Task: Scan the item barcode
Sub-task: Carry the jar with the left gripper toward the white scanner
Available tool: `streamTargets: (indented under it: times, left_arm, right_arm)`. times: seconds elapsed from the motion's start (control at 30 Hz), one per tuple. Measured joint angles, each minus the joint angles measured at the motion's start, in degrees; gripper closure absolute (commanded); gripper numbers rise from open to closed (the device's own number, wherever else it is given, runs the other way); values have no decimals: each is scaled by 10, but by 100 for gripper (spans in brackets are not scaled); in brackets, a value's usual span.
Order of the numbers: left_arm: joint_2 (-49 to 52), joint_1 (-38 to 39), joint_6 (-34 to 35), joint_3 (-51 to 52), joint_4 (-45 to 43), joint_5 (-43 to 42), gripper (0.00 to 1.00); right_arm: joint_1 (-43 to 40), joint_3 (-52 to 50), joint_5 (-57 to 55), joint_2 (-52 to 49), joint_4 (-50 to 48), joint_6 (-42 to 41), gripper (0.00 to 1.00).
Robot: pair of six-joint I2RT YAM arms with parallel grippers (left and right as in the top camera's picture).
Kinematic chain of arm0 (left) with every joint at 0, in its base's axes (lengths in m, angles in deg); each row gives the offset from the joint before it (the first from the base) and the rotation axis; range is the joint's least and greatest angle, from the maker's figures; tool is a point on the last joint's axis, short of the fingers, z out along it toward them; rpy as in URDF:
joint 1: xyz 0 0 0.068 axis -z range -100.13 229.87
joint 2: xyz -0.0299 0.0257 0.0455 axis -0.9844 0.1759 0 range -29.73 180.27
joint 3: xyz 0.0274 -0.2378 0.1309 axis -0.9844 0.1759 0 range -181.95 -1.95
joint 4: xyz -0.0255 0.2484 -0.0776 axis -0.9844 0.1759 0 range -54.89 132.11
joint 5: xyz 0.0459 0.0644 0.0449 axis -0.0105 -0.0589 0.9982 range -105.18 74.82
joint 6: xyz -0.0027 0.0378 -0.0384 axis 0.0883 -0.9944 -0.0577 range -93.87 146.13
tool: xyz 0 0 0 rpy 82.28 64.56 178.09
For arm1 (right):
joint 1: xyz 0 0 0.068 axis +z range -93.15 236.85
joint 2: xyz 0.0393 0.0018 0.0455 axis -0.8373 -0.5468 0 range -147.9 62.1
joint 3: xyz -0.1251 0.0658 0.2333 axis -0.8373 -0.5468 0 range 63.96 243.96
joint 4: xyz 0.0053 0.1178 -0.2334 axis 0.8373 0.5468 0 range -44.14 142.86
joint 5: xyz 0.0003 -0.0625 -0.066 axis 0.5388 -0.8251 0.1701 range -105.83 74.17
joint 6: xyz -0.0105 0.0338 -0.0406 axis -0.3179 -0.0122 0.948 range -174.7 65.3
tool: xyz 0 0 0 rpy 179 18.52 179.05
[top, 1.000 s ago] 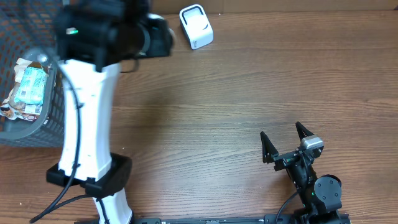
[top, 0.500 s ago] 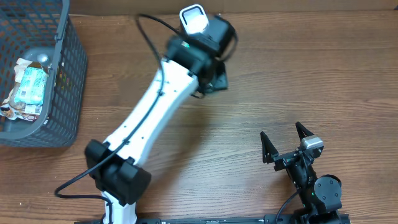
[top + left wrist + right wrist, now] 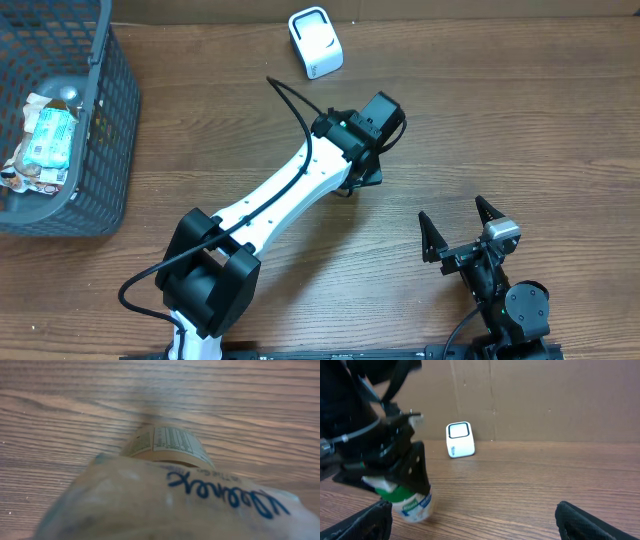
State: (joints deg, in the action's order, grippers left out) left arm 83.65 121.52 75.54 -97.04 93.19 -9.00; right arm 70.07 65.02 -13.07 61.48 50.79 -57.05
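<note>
My left gripper lowers a little next, brings the tub onto the tabletop below and releases it, since the item hangs tilted just over the wood.
The item (image 3: 413, 504) is a tub with a green lid and a blue label, held together with a small soft pack of Kleenex tissues against its lid. It hangs just over the wood, tilted. My left gripper (image 3: 366, 168) is shut on it, and its black fingers (image 3: 407, 467) clamp the upper part. In the left wrist view the tissue pack (image 3: 190, 500) fills the lower frame, with blue script facing the camera, and a printed table on the tub shows behind it; no barcode shows. From overhead the gripper hides the item. The white scanner (image 3: 315, 42) stands at the back, apart from the item. My right gripper (image 3: 452, 210) rests open and empty at the front right.
A dark mesh basket (image 3: 112, 150) stands at the far left and holds several packaged goods (image 3: 48, 140). A cardboard wall (image 3: 545, 400) runs behind the scanner (image 3: 459, 439). The left arm's white link (image 3: 280, 195) stretches diagonally across the middle of the table.
The left arm has swung from beside the basket down towards the table's middle with the item in its jaws. The right arm has not moved.
</note>
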Motion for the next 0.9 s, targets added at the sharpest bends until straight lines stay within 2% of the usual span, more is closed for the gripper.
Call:
streamTargets:
  times: [0.1, 0.23, 0.3, 0.5, 0.63, 0.8, 0.9]
  left_arm:
    - [0, 0, 2, 28, -20, 2, 66]
    - [0, 0, 2, 51, -24, 1, 48]
    - [0, 0, 2, 56, -24, 1, 34]
    - [0, 0, -1, 57, -27, 2, 0]
    - [0, 0, -7, 57, -26, 0, 0]
    - [0, -3, -91, 48, -19, -5, 0]
    - [0, -11, -137, 5, 10, -6, 0]
  right_arm:
    - [0, 0, 0, 0, 0, 0, 0]
    - [0, 0, 0, 0, 0, 0, 0]
    - [0, 0, 0, 0, 0, 0, 0]
    - [0, 0, 0, 0, 0, 0, 0]
    - [0, 0, 0, 0, 0, 0, 0]
    - [0, 0, 0, 0, 0, 0, 0]
    - [0, 0, 0, 0, 0, 0, 0]
